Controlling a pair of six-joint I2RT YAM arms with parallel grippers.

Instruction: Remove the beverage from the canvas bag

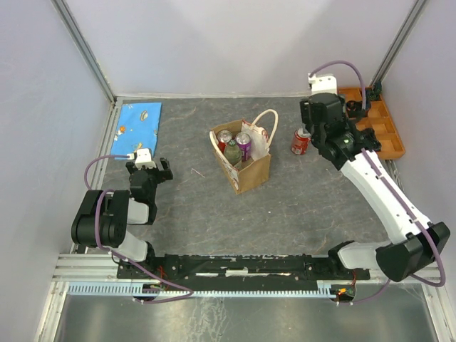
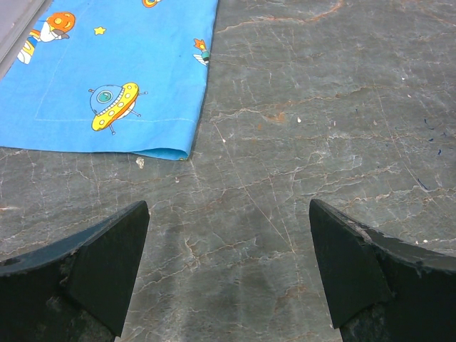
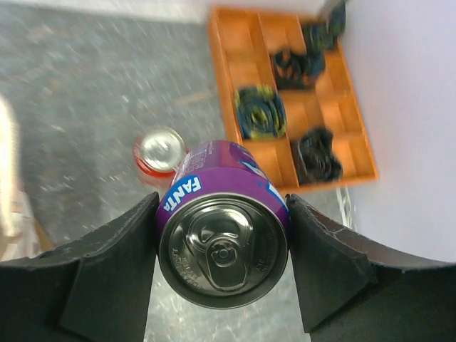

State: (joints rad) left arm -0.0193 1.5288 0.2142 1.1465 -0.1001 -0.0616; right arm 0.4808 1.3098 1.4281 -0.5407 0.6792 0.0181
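Observation:
I should use my right gripper to put the purple Fanta can down on the bare tabletop on the red can's near side and let go, because that spot is clear.
The tan canvas bag stands open mid-table with cream handles. Inside it are a red can, a green bottle and a purple can. My right gripper is shut on another purple Fanta can, its jaws pressing both sides just under the rim. In the top view this gripper is right of the bag, and the wrist hides the held can. A red can stands on the table just beyond it. My left gripper is open over bare table, far left of the bag.
An orange compartment tray with dark coiled items sits at the far right by the wall. A blue patterned cloth lies flat at the back left, just ahead of the left gripper. Walls enclose the table on three sides.

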